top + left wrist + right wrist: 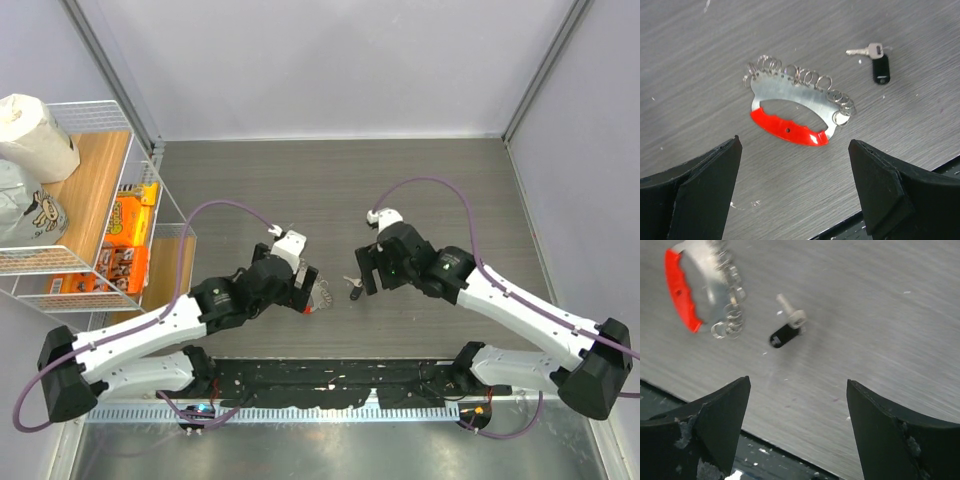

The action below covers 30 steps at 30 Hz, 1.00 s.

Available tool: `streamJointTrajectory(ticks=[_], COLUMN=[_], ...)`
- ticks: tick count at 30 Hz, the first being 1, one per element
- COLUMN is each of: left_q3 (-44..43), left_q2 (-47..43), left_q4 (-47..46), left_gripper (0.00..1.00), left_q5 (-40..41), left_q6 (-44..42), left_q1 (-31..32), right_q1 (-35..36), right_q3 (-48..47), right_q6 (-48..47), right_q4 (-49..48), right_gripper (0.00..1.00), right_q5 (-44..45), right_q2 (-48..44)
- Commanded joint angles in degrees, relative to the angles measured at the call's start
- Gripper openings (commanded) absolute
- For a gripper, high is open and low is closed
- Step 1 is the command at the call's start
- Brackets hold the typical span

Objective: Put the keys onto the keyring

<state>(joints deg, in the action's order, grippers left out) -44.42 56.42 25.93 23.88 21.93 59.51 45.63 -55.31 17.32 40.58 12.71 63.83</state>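
The wire ring at the keyring's end (746,81) farthest from the keys sticks out clear of the plate's edge, so the left gripper will move down onto it.
The keyring (790,97), a curved silver plate with a red strip along one edge and several small wire rings, lies flat on the grey table. The keys (875,57), a small silver key on a black fob, lie apart from it to the right. My left gripper (795,145) hovers open just short of the keyring's red edge, with nothing between its fingers. My right gripper (798,382) is open and empty too, with the keys (787,327) ahead of it and the keyring (695,285) at upper left. From above, the keyring (320,298) and keys (354,290) lie between the left gripper (306,285) and the right gripper (364,272).
A white wire shelf rack (150,215) with orange snack boxes and a paper roll stands at the far left. A black rail (330,385) runs along the table's near edge, close behind both grippers. Grey walls close in the back and both sides.
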Motion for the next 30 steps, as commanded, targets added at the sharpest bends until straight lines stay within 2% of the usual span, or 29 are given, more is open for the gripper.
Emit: streamJointTrajectory(ticks=[1, 5, 9, 14, 20, 24, 30], left_q3=[1.9, 3.4, 4.5, 7.2, 7.2, 5.5, 2.6], left_q2=[3.2, 5.0, 4.6, 3.8, 5.5, 9.7, 19.8], left_q4=[-3.1, -3.7, -3.9, -6.4, -10.5, -12.8, -17.3], left_gripper=[0.96, 0.94, 0.91, 0.85, 0.75, 0.64, 0.54], left_q5=[-0.3, -0.9, -1.2, -3.3, -3.4, -2.8, -2.9], left_q6=[5.7, 8.7, 10.4, 11.2, 9.9, 6.8, 1.2], left_q1=[-0.7, -2.5, -5.1, -10.2, -14.5, -15.3, -16.7], right_q1=[4.0, 9.3, 13.2, 14.1, 14.1, 14.1, 14.1], right_q3=[3.2, 6.1, 6.7, 7.2, 5.0, 5.2, 5.6], right_q6=[4.3, 8.4, 12.0, 15.3, 15.5, 14.8, 13.2], right_q4=[-8.3, -13.1, -15.7, -19.9, -19.2, -19.0, -17.2], right_gripper=[0.82, 0.76, 0.70, 0.63, 0.59, 0.59, 0.59], right_q5=[-7.1, -8.7, -4.5, -0.4, 1.3, 1.0, 1.4], right_q2=[-2.2, -0.6, 3.3, 5.2, 6.5, 6.4, 4.4])
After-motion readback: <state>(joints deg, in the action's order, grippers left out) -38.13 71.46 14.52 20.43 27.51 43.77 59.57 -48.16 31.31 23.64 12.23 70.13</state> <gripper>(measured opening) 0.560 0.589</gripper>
